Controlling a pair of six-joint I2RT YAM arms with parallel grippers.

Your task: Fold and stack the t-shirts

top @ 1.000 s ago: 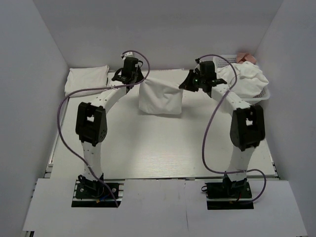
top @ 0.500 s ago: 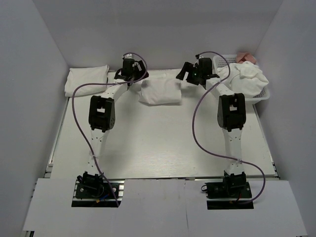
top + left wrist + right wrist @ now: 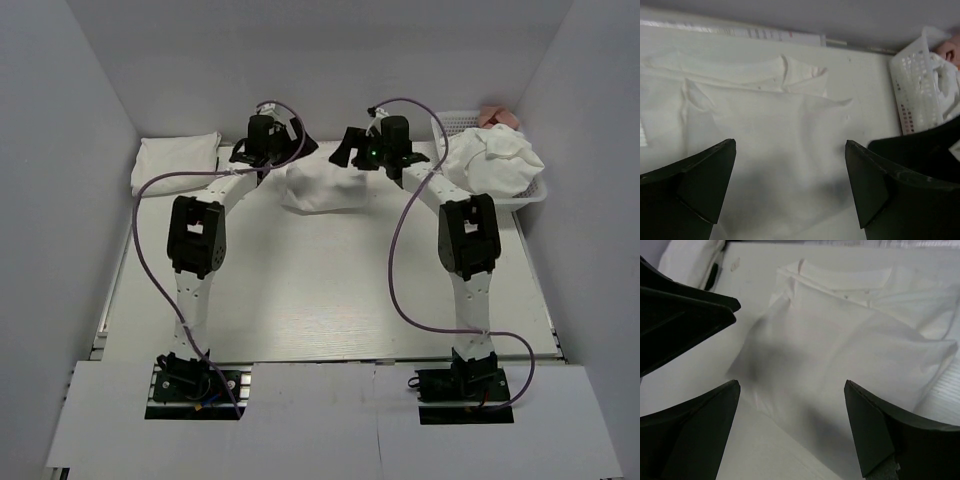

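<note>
Next, my left gripper slides the white t-shirt back toward my base, then closes on its folded corner [image 3: 291, 170] [image 3: 691, 87], because the t-shirt lies by the back wall.
A white t-shirt [image 3: 322, 186] lies folded over on the table near the back wall, collar toward the back. It is seen close up in the left wrist view [image 3: 770, 125] and the right wrist view [image 3: 850, 350]. My left gripper [image 3: 293, 150] hovers at its left end, open, with nothing between the fingers [image 3: 790, 185]. Open and empty too, my right gripper [image 3: 347, 155] hangs over the shirt's right end [image 3: 792, 425]. A folded t-shirt stack [image 3: 176, 160] rests at the back left. More crumpled t-shirts [image 3: 495, 160] fill the basket.
A white plastic basket [image 3: 532, 196] stands at the back right, with something pink [image 3: 498, 116] in it, at its back edge. White walls close in the table on three sides. The left gripper's black body [image 3: 680, 315] shows in the right wrist view.
Both grippers have opened and let go of the t-shirt they held up between them. It dropped folded onto the table, and both arms reached farther back and inward.
</note>
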